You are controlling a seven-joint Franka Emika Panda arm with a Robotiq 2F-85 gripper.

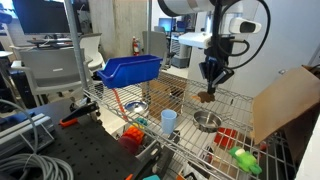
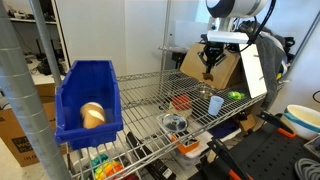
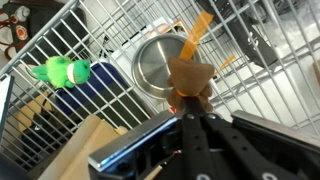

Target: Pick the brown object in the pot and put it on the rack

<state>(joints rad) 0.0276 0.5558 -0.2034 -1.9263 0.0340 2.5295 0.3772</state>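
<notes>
My gripper is to move next toward the blue bin and down to the bare rack beside the cup, then release the brown object, which is clear of the pot.
My gripper (image 1: 212,78) is shut on the brown object (image 1: 207,96), a small brown-orange lump that hangs from the fingertips. It is lifted clear, just above the shiny silver pot (image 1: 207,121), which stands on the wire rack (image 1: 245,100). In the wrist view the brown object (image 3: 190,78) sits at the tips of my gripper (image 3: 190,106), with the empty pot (image 3: 162,62) behind it on the rack (image 3: 60,30). The other exterior view shows my gripper (image 2: 209,62) high over the rack (image 2: 140,92).
A blue bin (image 1: 130,68) rests on the rack's far end. A light blue cup (image 1: 168,120), an orange-red ridged item (image 1: 131,135), a green toy (image 1: 243,160) and a cardboard sheet (image 1: 285,100) are near the pot. The green toy also shows in the wrist view (image 3: 62,72).
</notes>
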